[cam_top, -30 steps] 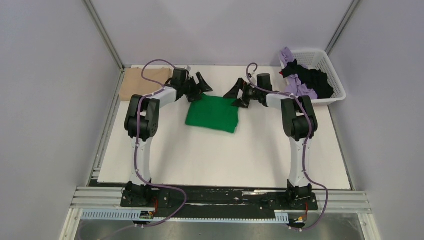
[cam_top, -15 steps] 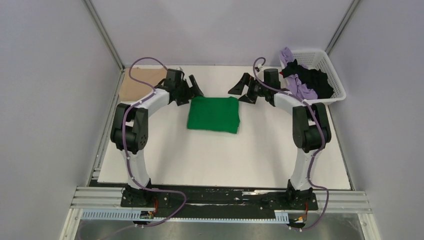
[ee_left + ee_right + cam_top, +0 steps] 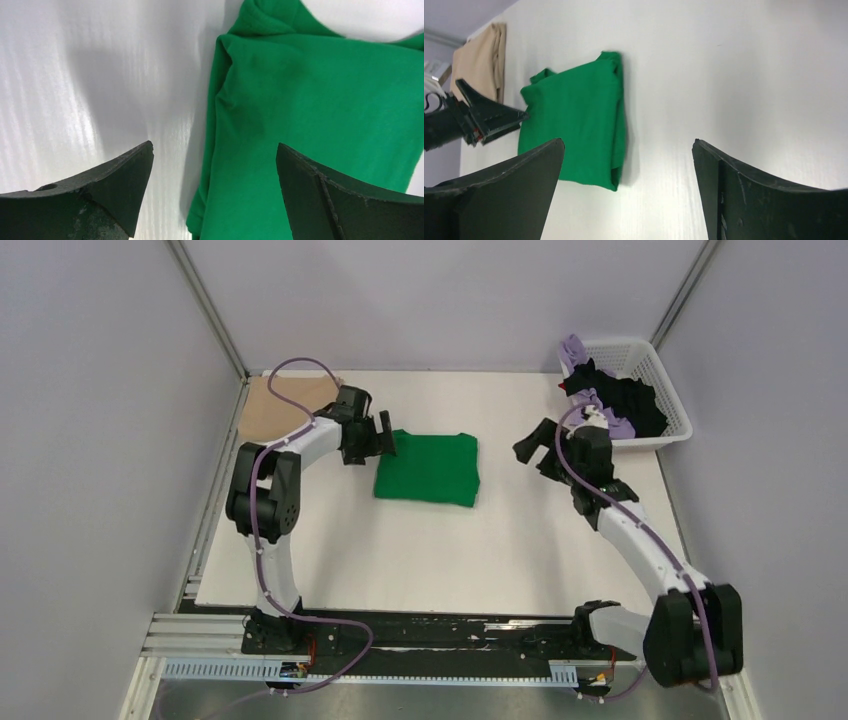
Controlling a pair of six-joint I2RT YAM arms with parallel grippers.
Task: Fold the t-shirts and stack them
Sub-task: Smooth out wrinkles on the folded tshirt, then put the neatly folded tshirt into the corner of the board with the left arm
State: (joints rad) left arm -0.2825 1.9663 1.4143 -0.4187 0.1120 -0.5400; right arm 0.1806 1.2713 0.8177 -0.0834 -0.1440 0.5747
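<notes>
To close on the green t-shirt's folded edge (image 3: 383, 459) (image 3: 212, 144) by the tan t-shirt, my left gripper will lower its open fingers slightly farther over the green t-shirt's edge first.
The bright green t-shirt (image 3: 428, 468) lies folded in a flat rectangle at the table's middle back; it also shows in the left wrist view (image 3: 310, 125) and the right wrist view (image 3: 574, 125). My left gripper (image 3: 385, 437) is open and empty, low over the shirt's left edge (image 3: 214, 146). My right gripper (image 3: 530, 448) is open and empty, away to the right of the shirt. The folded tan t-shirt (image 3: 275, 405) lies at the back left (image 3: 479, 60). Black (image 3: 630, 405) and lilac (image 3: 573, 348) t-shirts are heaped in the basket.
The white lattice basket (image 3: 668, 430) stands at the back right corner, just behind my right arm. Grey walls close in the table on three sides. My left gripper shows in the right wrist view (image 3: 489, 120) beside the green shirt.
Both grippers have left the green shirt's far corners. The left one came down to its left edge; the right arm swung to the right and toward the front.
</notes>
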